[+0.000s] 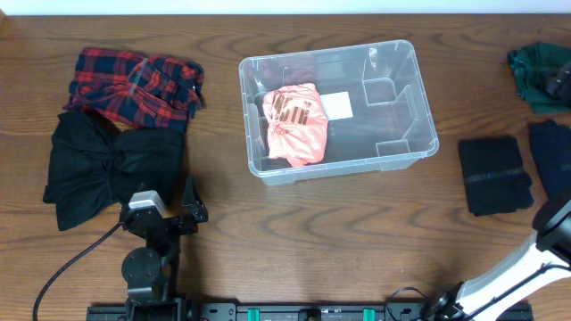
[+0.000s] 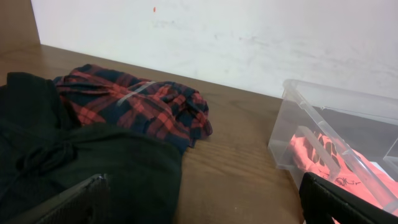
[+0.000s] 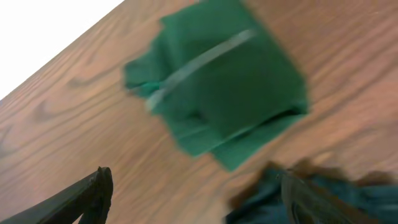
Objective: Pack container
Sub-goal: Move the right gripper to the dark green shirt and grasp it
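My right gripper goes down toward the green garment and onto its near part point(image 1: 541, 92) point(image 3: 232, 122) next, as the garment lies flat, below and ahead of my open fingers.
The clear plastic container point(image 1: 406, 98) stands at the table's centre with a white label point(image 1: 337, 105) on its base. A folded pink garment point(image 1: 294, 120) lies in its left half. My left gripper point(image 1: 169, 212) is open and empty, low over the table by the front edge of a black garment point(image 1: 98, 165). In the left wrist view its fingers point(image 2: 205, 208) frame the black garment point(image 2: 74, 162) and the container point(image 2: 348, 115) with the pink garment point(image 2: 320, 155). My right gripper point(image 3: 199, 205) is open and empty above bare wood, near a green cloth point(image 3: 217, 81); the view is blurred.
A red plaid garment point(image 1: 138, 85) lies at the back left, also in the left wrist view point(image 2: 137, 106). At the right lie a green garment point(image 1: 540, 76), a folded black cloth point(image 1: 495, 174) and a dark cloth point(image 1: 553, 156). The right arm point(image 1: 522, 263) enters at the lower right.
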